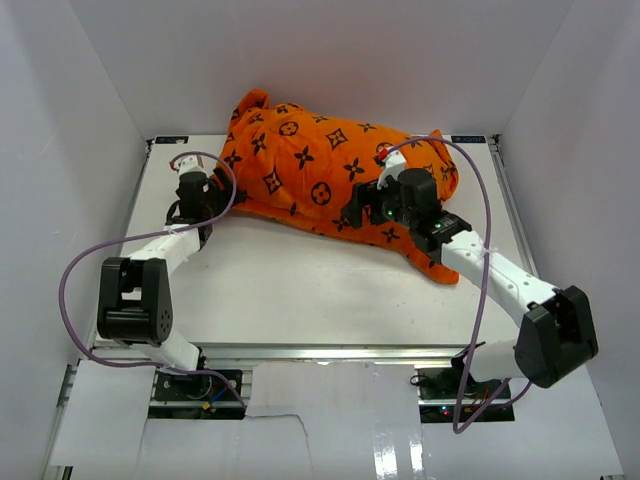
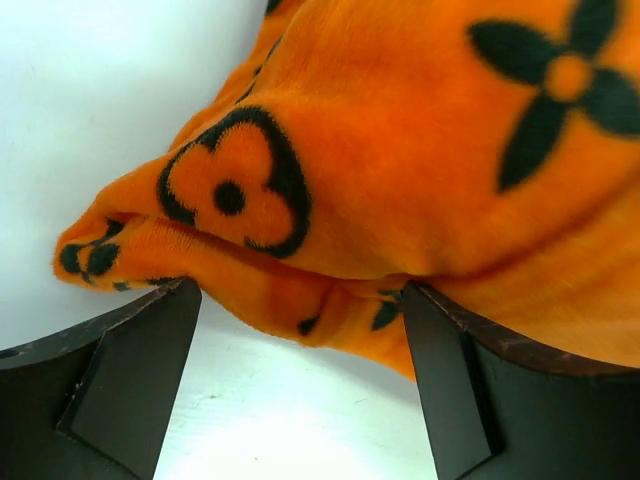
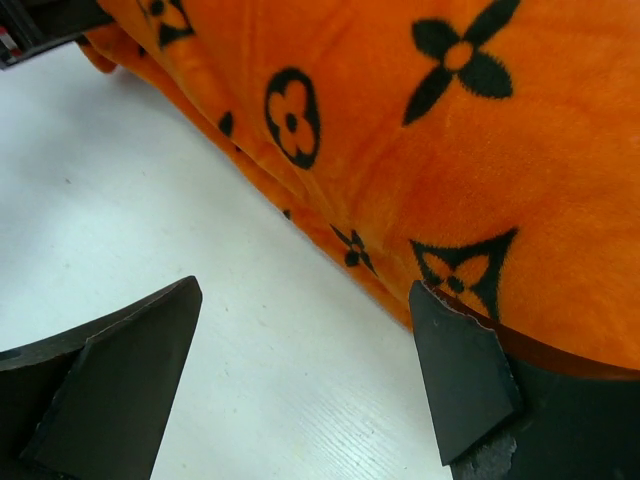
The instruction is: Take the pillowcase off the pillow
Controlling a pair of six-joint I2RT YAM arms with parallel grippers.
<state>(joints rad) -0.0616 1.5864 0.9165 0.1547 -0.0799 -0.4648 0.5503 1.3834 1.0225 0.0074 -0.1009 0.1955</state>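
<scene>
My left gripper will go up and outward, tilt and come down to close on the pillowcase's side edge (image 1: pixel 223 160) (image 2: pixel 220 115), because that fold is just outward of its fingers.
The orange pillowcase (image 1: pixel 320 170) with black monogram motifs lies bunched at the back middle of the table. The white pillow is hidden inside it. My left gripper (image 1: pixel 218 197) is open at the case's left corner. In the left wrist view the folded corner (image 2: pixel 250 230) sits just ahead of that gripper (image 2: pixel 300 292), between its spread fingers (image 2: pixel 130 370). My right gripper (image 1: pixel 353 210) is open at the case's near edge. In the right wrist view that gripper (image 3: pixel 305 292) is over bare table, and its right finger (image 3: pixel 460 370) is well above the pillowcase (image 3: pixel 450 150).
The white table (image 1: pixel 300 290) is boxed in by white walls on the left, back and right. Purple cables (image 1: pixel 480 250) loop over both arms. A flap of the case (image 1: pixel 435 265) trails under the right forearm.
</scene>
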